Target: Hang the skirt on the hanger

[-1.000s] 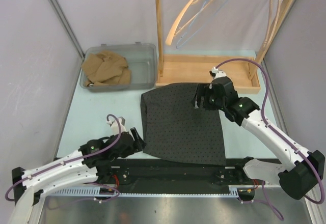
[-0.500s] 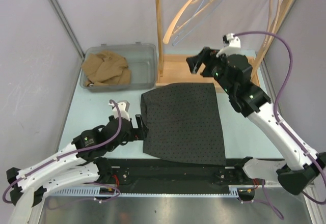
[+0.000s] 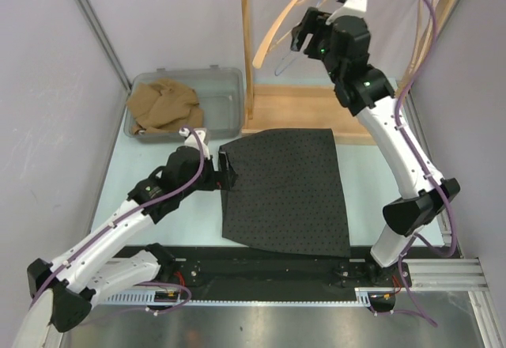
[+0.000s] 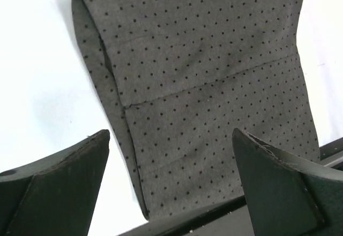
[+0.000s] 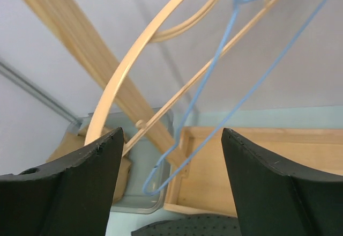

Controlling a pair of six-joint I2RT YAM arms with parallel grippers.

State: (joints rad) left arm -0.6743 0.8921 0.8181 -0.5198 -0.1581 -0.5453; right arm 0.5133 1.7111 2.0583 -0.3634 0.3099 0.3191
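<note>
I will move my right gripper to the right in the top view next, onto the near arm of the other hanger, because another wooden hanger hangs alone by the rack's other post.
A dark grey dotted skirt [image 3: 285, 190] lies flat on the table; it fills the left wrist view [image 4: 203, 86]. A wooden hanger [image 3: 278, 32] and a blue wire hanger [image 3: 286, 62] hang from the wooden rack [image 3: 247, 55]; both show in the right wrist view, the wooden one [image 5: 123, 69] and the blue one [image 5: 214, 80]. My left gripper [image 3: 226, 171] is open and empty at the skirt's left edge. My right gripper [image 3: 307, 33] is open and empty, raised up beside the hangers.
A clear plastic bin [image 3: 225, 87] at the back left holds a tan garment [image 3: 164, 107]. The rack's wooden base tray [image 3: 316, 103] lies behind the skirt. Another wooden hanger [image 3: 423, 24] hangs at the rack's right post.
My right gripper rose from the skirt's top right corner up to the hangers. My left gripper moved forward along the skirt's left edge toward its top corner.
</note>
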